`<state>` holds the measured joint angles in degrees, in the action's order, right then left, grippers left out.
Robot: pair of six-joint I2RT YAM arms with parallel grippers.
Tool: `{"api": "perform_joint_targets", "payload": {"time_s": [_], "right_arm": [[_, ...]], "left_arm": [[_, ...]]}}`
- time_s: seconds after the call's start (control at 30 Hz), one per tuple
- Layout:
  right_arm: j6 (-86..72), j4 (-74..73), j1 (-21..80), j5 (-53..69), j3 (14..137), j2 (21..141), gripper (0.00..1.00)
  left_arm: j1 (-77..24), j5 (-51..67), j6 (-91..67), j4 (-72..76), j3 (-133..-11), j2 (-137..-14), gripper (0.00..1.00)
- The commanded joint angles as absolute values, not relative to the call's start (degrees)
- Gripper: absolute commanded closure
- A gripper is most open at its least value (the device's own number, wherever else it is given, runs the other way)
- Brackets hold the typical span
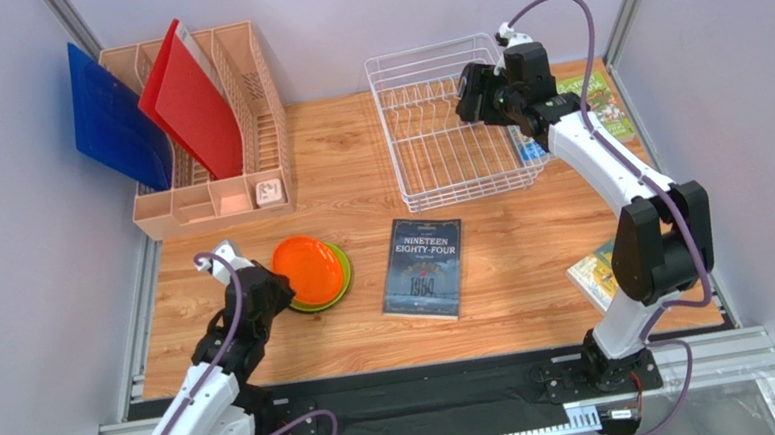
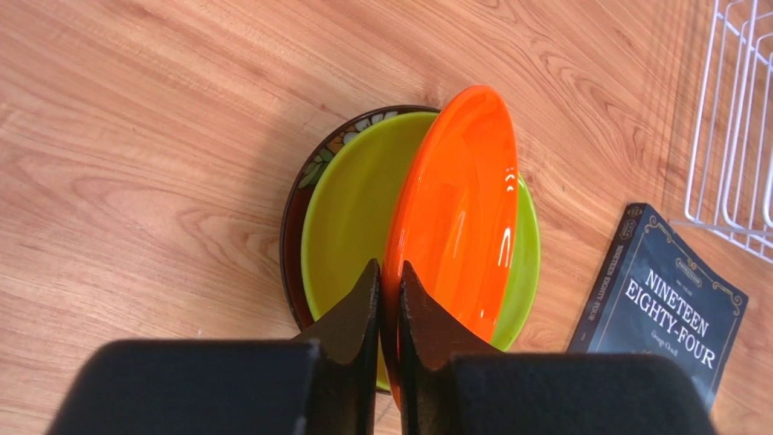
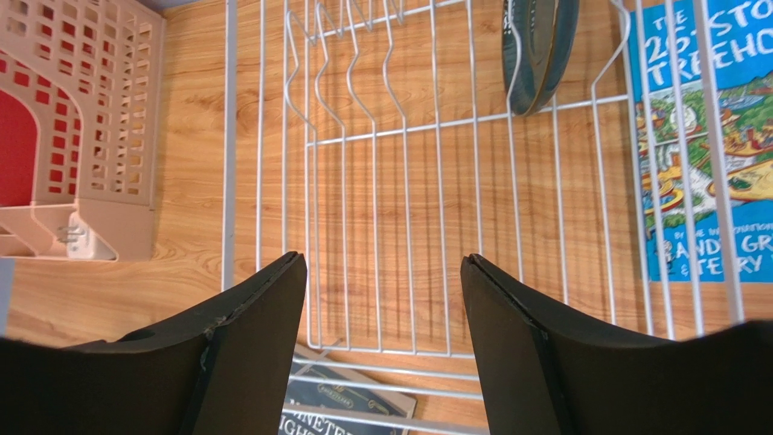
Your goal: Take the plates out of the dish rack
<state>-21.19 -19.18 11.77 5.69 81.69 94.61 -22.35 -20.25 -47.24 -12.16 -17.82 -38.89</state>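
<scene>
My right gripper has the dark teal-grey plate (image 3: 542, 50) beyond its fingers in the dish rack's far slots, so next it will move outward and down astride the plate's rim.
My left gripper (image 2: 387, 267) is shut on the near rim of the orange plate (image 2: 458, 208), holding it tilted on edge over the lime green plate (image 2: 354, 208). The green plate lies on the dark red floral plate (image 2: 295, 208) on the table. In the top view this stack (image 1: 341, 281) sits left of centre, with the orange plate (image 1: 308, 266) and left gripper (image 1: 272, 292) over it. My right gripper (image 3: 381, 263) is open and empty above the white wire dish rack (image 3: 406, 136). The dark teal-grey plate (image 3: 542, 50) stands upright in the rack's far right slots. The rack (image 1: 440, 150) is at the back right, and my right gripper (image 1: 472, 95) hangs over it.
A dark book, Nineteen Eighty-Four (image 1: 422, 267), lies mid-table, right of the plate stack. A salmon-pink organiser (image 1: 218, 199) with red and blue boards stands at the back left. A colourful book (image 3: 703, 136) lies right of the rack. Another small book (image 1: 593, 272) lies near my right arm.
</scene>
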Motion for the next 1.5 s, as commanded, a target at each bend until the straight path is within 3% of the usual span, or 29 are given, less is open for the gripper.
{"api": "perform_joint_targets", "payload": {"time_s": [0.0,0.07,0.3,0.37,0.6,0.77,1.07,1.2,1.43,1.47], "right_arm": [[-17.1,-21.3,11.1,1.6,88.2,99.0,0.31],[-16.2,-22.3,10.6,0.1,91.7,101.9,0.31],[-14.0,-25.7,9.1,-9.4,103.5,110.9,0.31],[-12.7,-25.9,9.1,-12.3,106.2,113.2,0.3],[-7.9,-29.9,8.9,-14.1,121.0,125.3,0.32],[-5.9,-28.7,9.0,-15.0,124.1,130.8,0.39],[-4.1,-30.8,8.9,-14.8,133.0,138.3,0.57],[-3.9,-30.9,8.9,-14.0,133.4,140.2,0.71],[-3.7,-31.2,9.1,-12.6,134.0,142.3,0.82],[-3.5,-31.1,9.1,-12.6,134.0,142.4,0.89]], "left_arm": [[-22.2,-20.7,-48.2,-10.1,-17.8,-40.3,0.73],[-22.2,-20.7,-47.9,-9.9,-17.8,-40.6,0.59],[-22.2,-23.8,-46.6,-14.0,-20.2,-39.6,0.31],[-22.2,-24.6,-45.5,-15.8,-21.8,-39.2,0.04],[-22.2,-17.9,-37.5,-11.2,-26.5,-37.8,0.01],[-22.2,-9.0,-33.8,-3.6,-31.6,-43.6,0.0],[-22.2,-1.5,-33.9,2.1,-37.9,-58.1,0.02],[-22.2,-0.6,-34.7,3.7,-37.8,-60.1,0.03],[-22.2,-0.5,-35.1,4.9,-37.2,-61.5,0.03],[-22.2,-0.6,-35.2,5.2,-37.0,-61.8,0.03]]}}
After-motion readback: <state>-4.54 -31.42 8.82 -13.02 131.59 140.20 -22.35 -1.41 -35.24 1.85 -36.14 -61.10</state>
